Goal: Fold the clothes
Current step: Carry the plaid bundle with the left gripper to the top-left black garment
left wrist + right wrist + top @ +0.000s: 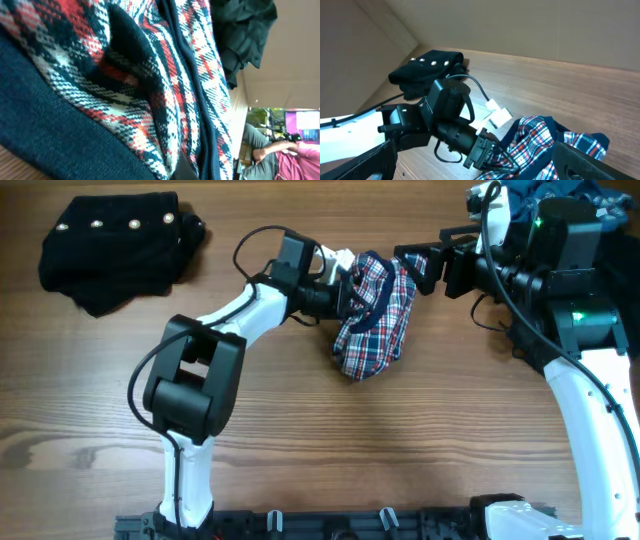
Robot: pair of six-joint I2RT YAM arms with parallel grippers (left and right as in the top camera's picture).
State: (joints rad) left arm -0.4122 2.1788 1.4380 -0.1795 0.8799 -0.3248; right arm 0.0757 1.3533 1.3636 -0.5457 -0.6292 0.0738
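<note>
The left gripper will next swing the plaid cloth to the left in the overhead view, over the folded black garment, and release it, because the garment lies on that side of the gripper.
The red, navy and white plaid garment hangs bunched over the table's middle. My left gripper is shut on its left edge and holds it up. The plaid fabric fills the left wrist view, where one dark finger shows at the bottom. My right gripper is open at the garment's upper right corner. In the right wrist view its two fingers spread wide on either side of the plaid cloth and the left gripper.
A black, pale-studded garment lies folded at the back left, also in the right wrist view. A blue garment lies in a pile at the back right behind the right arm. Dark cloth shows in the left wrist view.
</note>
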